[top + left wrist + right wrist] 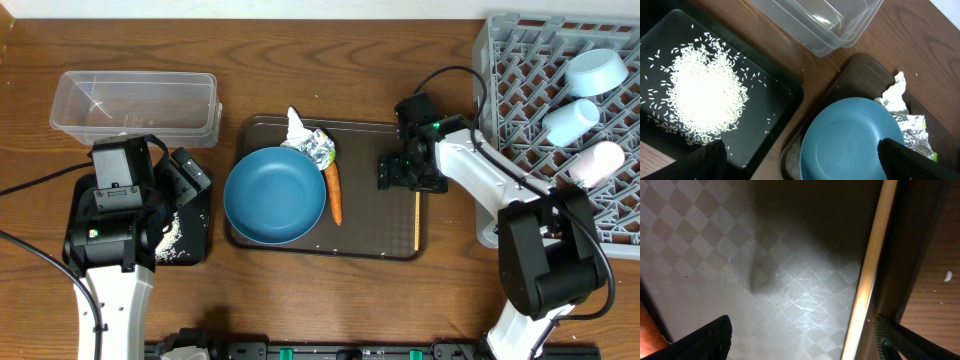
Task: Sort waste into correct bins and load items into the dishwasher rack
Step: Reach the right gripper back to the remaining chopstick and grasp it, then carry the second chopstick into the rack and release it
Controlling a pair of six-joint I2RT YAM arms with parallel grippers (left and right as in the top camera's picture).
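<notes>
The right gripper needs to go a little lower before it closes its fingers around the wooden chopstick, as it still lies below the fingertips, just inside the finger by the tray's rim.
White rice (702,95) lies heaped in the black tray (775,85), with the clear tub (135,100) behind it. My left gripper (800,162) hangs open over the gap between the black tray and the wide blue bowl (275,195). That bowl sits on the brown tray beside the orange carrot (335,192) and the crumpled wrapper (312,140). My right gripper (802,340) is open low over the brown tray floor, and a wooden chopstick (870,270) lies just inside its right finger (910,340). The grey rack (520,60) holds a light-blue bowl (597,70), a pale-blue cup (570,120) and a white cup (597,162).
The brown serving tray (370,240) lies mid-table between both arms. A stray rice grain (948,276) rests on the wood beside its right rim. The rack's left wall stands close behind my right arm. Black cables trail over the table near each arm.
</notes>
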